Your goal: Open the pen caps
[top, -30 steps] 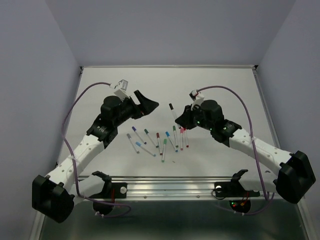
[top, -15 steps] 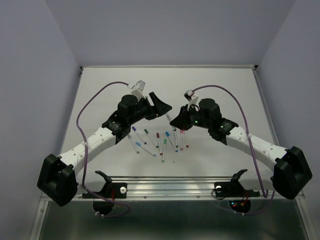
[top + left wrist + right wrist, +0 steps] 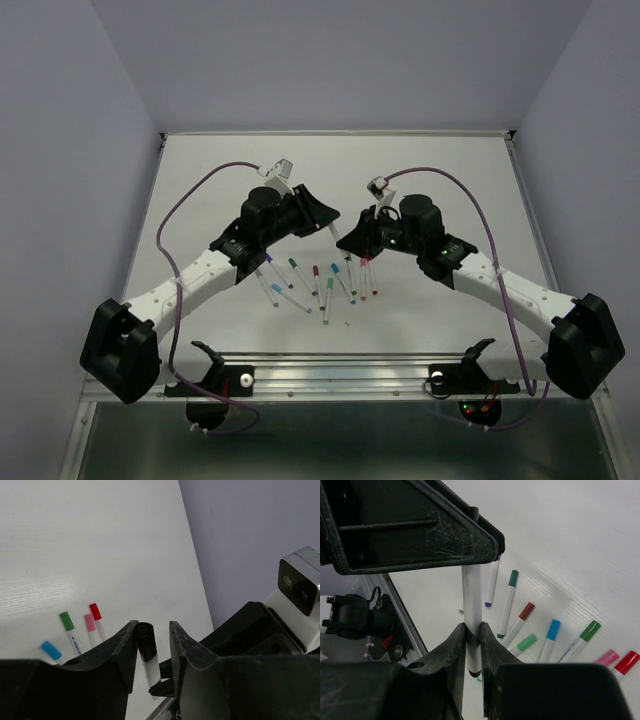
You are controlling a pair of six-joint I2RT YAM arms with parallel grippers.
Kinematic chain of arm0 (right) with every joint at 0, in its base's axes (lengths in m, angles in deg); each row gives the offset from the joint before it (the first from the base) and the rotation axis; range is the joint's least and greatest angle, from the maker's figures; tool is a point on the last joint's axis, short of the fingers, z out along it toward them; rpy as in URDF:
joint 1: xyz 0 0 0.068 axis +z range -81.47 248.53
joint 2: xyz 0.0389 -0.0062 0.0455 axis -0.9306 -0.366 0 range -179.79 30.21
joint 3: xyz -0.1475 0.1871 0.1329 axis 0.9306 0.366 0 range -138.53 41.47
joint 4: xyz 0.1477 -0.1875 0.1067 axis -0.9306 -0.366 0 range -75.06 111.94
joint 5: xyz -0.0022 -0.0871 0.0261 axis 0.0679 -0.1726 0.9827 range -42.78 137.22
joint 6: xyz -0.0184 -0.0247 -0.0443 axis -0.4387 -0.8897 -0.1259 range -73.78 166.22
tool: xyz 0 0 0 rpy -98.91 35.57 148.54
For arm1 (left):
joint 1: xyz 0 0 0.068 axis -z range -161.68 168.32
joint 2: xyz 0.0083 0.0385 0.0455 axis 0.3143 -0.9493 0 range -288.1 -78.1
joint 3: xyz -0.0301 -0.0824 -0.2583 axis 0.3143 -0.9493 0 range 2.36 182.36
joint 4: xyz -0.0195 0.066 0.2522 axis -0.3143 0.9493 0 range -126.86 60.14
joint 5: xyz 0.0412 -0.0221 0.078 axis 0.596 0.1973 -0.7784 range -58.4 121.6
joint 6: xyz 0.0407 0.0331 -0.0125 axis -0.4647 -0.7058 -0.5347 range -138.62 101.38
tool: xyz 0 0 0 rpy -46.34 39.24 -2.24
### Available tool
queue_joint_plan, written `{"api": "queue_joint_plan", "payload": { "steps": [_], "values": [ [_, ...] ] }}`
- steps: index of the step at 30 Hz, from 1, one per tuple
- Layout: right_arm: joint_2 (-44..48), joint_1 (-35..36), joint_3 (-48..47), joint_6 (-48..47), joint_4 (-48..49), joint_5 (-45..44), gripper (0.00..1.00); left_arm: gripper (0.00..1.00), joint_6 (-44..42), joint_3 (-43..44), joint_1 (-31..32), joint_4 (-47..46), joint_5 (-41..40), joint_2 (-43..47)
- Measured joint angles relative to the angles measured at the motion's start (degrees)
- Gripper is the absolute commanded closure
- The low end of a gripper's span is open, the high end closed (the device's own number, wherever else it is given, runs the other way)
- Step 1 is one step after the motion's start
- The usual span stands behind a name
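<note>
I will pull my right gripper off the pen's cap, across and down to release the body of the pen, since bare tabletop lies below, to its right in the top view.
My right gripper (image 3: 472, 627) is shut on the white barrel of a pen (image 3: 472, 590) and holds it up above the table. The pen's black cap (image 3: 145, 641) stands between the jaws of my left gripper (image 3: 153, 627). The jaws have narrowed round the cap: one finger touches it, and a small gap shows on the other side. In the top view the left gripper (image 3: 333, 217) and the right gripper (image 3: 346, 242) meet tip to tip over the table's middle. Several capped pens (image 3: 322, 281) lie fanned out on the table below, with red (image 3: 95, 611), pink (image 3: 89, 622), green (image 3: 66, 620) and blue (image 3: 50, 650) caps.
The white table (image 3: 430, 170) has a metal rail (image 3: 340, 366) along its near edge, where the arm bases are bolted. Purple cables (image 3: 200, 190) loop off both wrists. Lavender walls close the back and both sides.
My left arm has swung right to meet the right gripper, and its jaws have narrowed from wide open round the black cap. The right gripper shifted slightly left with the pen.
</note>
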Motion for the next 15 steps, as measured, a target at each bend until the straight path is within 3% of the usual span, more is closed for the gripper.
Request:
{"api": "queue_joint_plan", "payload": {
  "steps": [6, 15],
  "values": [
    [0.1, 0.0, 0.0, 0.3, 0.1, 0.2, 0.99, 1.0, 0.0, 0.4, 0.3, 0.0, -0.5, -0.4],
    [1.1, -0.1, 0.7, 0.1, -0.1, 0.8, 0.99, 1.0, 0.3, 1.2, 1.1, 2.2, -4.0, -0.3]
  ]
}}
